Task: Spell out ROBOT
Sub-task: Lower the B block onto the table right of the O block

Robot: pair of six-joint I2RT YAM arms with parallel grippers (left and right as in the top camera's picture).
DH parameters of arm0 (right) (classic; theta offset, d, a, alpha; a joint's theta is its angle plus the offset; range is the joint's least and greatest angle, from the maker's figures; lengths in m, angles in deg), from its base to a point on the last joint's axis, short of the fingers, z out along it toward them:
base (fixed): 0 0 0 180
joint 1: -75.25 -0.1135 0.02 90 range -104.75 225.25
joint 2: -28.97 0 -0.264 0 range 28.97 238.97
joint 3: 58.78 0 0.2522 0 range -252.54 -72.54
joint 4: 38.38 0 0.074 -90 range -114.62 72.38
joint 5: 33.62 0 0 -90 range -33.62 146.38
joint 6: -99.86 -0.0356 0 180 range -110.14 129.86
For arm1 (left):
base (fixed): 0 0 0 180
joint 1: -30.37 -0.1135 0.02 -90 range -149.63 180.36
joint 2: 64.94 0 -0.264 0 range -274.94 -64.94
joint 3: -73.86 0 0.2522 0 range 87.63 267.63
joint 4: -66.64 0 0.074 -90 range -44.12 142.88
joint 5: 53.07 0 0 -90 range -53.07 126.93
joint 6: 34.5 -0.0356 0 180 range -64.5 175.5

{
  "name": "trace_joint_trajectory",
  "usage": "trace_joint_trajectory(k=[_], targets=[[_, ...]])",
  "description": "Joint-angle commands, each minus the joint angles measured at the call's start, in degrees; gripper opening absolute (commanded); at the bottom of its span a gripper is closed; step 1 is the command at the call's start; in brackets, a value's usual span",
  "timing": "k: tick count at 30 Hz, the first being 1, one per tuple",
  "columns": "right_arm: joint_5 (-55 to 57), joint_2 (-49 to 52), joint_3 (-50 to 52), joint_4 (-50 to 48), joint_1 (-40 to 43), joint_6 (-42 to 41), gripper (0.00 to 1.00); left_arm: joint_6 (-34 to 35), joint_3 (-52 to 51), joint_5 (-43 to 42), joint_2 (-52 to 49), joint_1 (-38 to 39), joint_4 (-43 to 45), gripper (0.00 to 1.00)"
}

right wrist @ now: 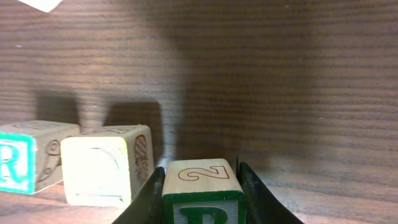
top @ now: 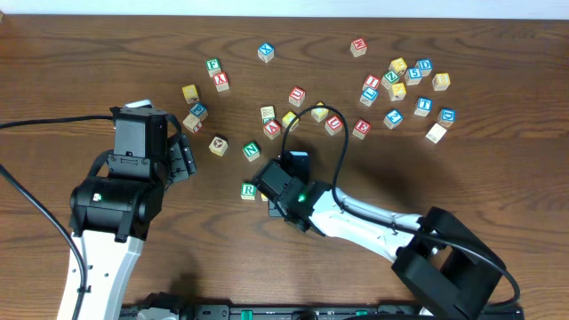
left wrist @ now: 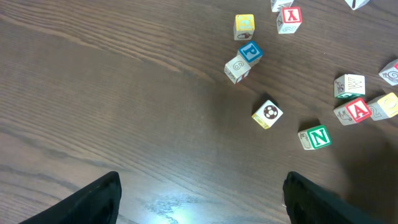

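Note:
I will next push the B cube in my right gripper a little outward, so it lines up with the pale cube, and then let go of the B cube.
My right gripper (right wrist: 202, 196) is shut on the green-framed B cube (right wrist: 202, 186), which has a 2 on its top face and rests low over the table. Just left of it stands a pale plain cube (right wrist: 106, 165), and left of that the green-framed R cube (right wrist: 22, 158). From overhead, the R cube (top: 249, 190) shows beside the right gripper (top: 274, 197), which hides the other two. A blue-framed T cube (top: 424, 106) lies in the far right cluster. My left gripper (left wrist: 202, 208) is open over bare wood, at the left in the overhead view (top: 185, 158).
Loose cubes are scattered across the far half of the table: a green N cube (left wrist: 317, 137), a ball-picture cube (left wrist: 268, 114), a blue P cube (left wrist: 250, 52) and a red A cube (left wrist: 356, 111). A black cable (top: 333, 133) loops over the right arm.

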Motion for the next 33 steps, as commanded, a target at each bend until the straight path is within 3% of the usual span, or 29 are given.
trace_joint_trajectory(k=[1,33], targets=[[1.8,0.6,0.4,0.0,-0.1,0.7,0.11,-1.0,1.2,1.1,0.1,-0.2,0.0,0.82],[1.8,1.7,0.4,-0.9,2.1,2.5,0.17,-1.0,1.2,1.1,0.1,-0.2,0.0,0.82]])
